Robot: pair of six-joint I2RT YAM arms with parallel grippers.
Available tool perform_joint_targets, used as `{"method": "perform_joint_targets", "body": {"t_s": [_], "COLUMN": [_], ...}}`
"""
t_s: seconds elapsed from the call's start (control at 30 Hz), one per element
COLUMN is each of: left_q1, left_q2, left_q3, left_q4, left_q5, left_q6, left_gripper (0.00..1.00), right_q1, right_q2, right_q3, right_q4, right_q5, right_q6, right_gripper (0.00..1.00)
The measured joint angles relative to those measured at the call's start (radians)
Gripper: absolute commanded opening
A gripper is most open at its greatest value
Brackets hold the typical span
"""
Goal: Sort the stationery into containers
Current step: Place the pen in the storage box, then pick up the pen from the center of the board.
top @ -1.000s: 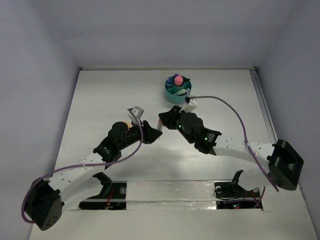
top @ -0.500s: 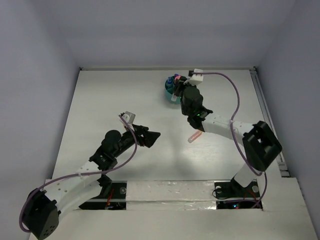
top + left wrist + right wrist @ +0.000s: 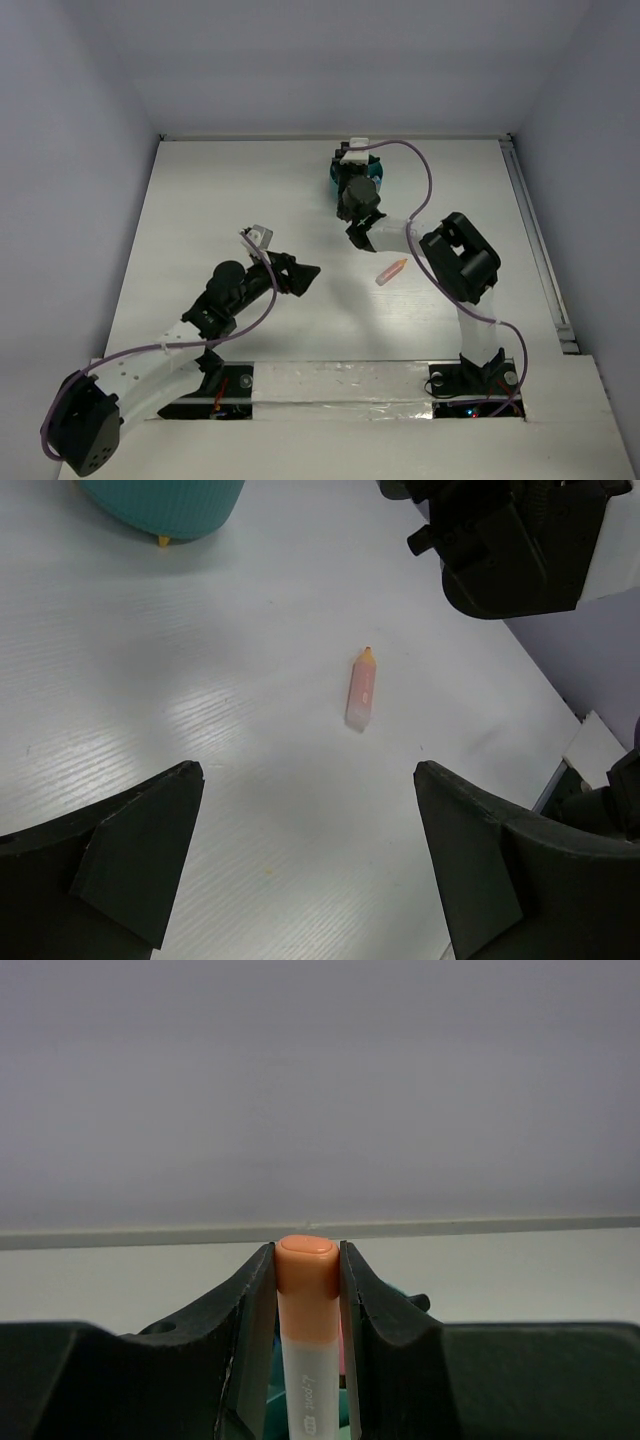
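The highlighter already hangs upright over the teal organiser, so the robot's right gripper will first move lower and then spread its fingers to let the highlighter go down inside.
My right gripper (image 3: 306, 1250) is shut on a highlighter with an orange cap (image 3: 305, 1270) and a white barrel, the cap level with the fingertips. A sliver of the teal organiser (image 3: 270, 1405) shows below the fingers. In the top view the right wrist hangs over that organiser (image 3: 335, 182) at the far middle of the table and hides most of what it holds. A pink highlighter with an orange tip (image 3: 391, 271) lies flat on the table, also seen ahead of my left gripper (image 3: 308, 772) as the pink highlighter (image 3: 362, 688). The left gripper (image 3: 305, 275) stands open and holds nothing.
The right arm's elbow (image 3: 460, 255) rises just right of the loose highlighter, and its black links (image 3: 520, 540) fill the left wrist view's upper right. The organiser's teal wall (image 3: 165, 505) sits at that view's top left. White walls close the table's back and sides.
The left gripper opened and drew back a little. The pink highlighter now lies on the table. The right arm swung from mid-table to above the organiser, still gripping its highlighter.
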Motion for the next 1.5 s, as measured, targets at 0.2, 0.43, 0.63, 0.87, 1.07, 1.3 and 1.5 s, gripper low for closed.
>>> {"method": "perform_joint_targets", "body": {"t_s": [0.2,0.43,0.63,0.87,1.07,1.3,1.5], "left_q1": [0.0,0.0,0.0,0.0,0.0,0.0,0.0], "left_q2": [0.026,0.036,0.048,0.048,0.048,0.038,0.007], "left_q3": [0.0,0.0,0.0,0.0,0.0,0.0,0.0], "left_q4": [0.009,0.015,0.018,0.018,0.018,0.015,0.016], "left_q5": [0.006,0.008,0.013,0.013,0.013,0.005,0.003], "left_q6": [0.0,0.0,0.0,0.0,0.002,0.007,0.007], "left_gripper": [0.84,0.85,0.84,0.84,0.84,0.84,0.84], "right_q1": [-0.01,-0.012,-0.012,-0.012,-0.012,-0.012,-0.013], "right_q2": [0.032,0.035,0.035,0.001,-0.121,-0.404,-0.671], "right_q3": [0.023,-0.006,-0.055,-0.077,-0.082,-0.12,-0.247], "right_q4": [0.035,0.03,-0.013,-0.075,-0.208,-0.562,-0.975], "right_q5": [0.0,0.0,-0.001,-0.015,-0.035,-0.152,-0.356], "right_q6": [-0.01,0.062,0.138,0.194,0.248,0.417,0.653], "right_gripper": [0.0,0.05,0.28,0.63,0.8,0.26,0.0]}}
